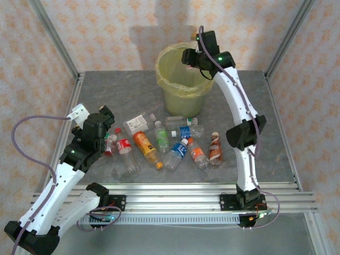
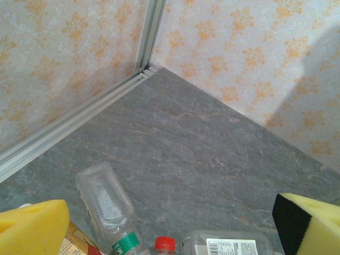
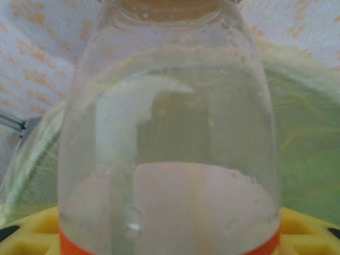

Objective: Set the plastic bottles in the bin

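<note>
I need to bring the clear plastic bottle point(image 3: 170, 133) down past the bin's rim and into the yellow-green bag before my right gripper opens.
The bin point(image 1: 166, 79), lined with a yellow-green bag, stands at the back of the table. My right gripper point(image 1: 192, 56) hangs over its rim, shut on a clear plastic bottle point(image 3: 170, 133) with an orange label band point(image 3: 74, 245); the bag point(image 3: 311, 149) shows behind it. Several plastic bottles lie in a row mid-table, among them a red-labelled one point(image 1: 123, 146), an orange one point(image 1: 144, 144) and a blue one point(image 1: 177, 151). My left gripper point(image 1: 103, 121) point(image 2: 170, 220) is open above the row's left end, over a green-labelled bottle point(image 2: 103, 199) and a red cap point(image 2: 165, 244).
A flat clear bottle with a white label point(image 2: 228, 245) lies by the left gripper. An aluminium rail point(image 1: 175, 191) runs along the near edge, and frame posts point(image 1: 53, 37) stand at the back corners. Patterned walls enclose the grey tabletop point(image 1: 106, 90).
</note>
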You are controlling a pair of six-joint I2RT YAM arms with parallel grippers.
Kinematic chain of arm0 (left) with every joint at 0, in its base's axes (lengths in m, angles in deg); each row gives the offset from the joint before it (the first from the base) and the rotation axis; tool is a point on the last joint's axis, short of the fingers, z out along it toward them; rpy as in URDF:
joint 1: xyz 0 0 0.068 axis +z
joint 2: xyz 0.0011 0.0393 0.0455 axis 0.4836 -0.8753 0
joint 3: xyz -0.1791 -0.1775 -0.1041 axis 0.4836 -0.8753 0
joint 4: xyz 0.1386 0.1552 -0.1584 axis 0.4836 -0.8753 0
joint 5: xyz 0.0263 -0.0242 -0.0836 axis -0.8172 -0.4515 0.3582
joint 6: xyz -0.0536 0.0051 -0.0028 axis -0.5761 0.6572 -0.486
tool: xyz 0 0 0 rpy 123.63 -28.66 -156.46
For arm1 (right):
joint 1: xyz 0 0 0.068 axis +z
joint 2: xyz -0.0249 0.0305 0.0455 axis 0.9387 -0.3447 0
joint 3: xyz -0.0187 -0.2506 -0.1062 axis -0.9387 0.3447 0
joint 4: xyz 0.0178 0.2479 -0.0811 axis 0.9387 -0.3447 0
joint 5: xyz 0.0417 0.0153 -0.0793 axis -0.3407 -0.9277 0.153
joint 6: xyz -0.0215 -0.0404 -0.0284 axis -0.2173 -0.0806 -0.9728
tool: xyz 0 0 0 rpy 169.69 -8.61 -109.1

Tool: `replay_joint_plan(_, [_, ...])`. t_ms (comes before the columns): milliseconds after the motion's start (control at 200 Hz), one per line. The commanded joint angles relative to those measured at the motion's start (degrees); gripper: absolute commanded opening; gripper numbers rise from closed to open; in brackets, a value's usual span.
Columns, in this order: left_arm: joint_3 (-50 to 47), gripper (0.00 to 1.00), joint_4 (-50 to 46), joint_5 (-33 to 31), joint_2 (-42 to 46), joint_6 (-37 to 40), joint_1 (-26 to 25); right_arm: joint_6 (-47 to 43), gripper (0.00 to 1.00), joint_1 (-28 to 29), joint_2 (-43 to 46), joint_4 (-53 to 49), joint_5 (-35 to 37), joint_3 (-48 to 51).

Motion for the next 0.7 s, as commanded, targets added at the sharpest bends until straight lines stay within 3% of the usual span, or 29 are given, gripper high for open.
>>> replay_joint_plan(0, [1.2, 1.0, -1.9, -0.5, 0.0, -0.3, 0.5, -2.3, 0.4, 0.4, -2.8, -6.3, -3.1, -4.5])
replay_joint_plan(355, [2.0, 1.0, -1.6, 0.2, -1.6, 0.0, 0.5, -8.1, 0.42, 0.4, -7.1, -7.6, -1.9, -3.1])
replay_joint_plan(696, [2.3, 1.0, -3.0, -1.1, -0.8, 0.2, 0.5, -9.7, 0.55, 0.4, -10.1, -8.4, 1.9, -3.1])
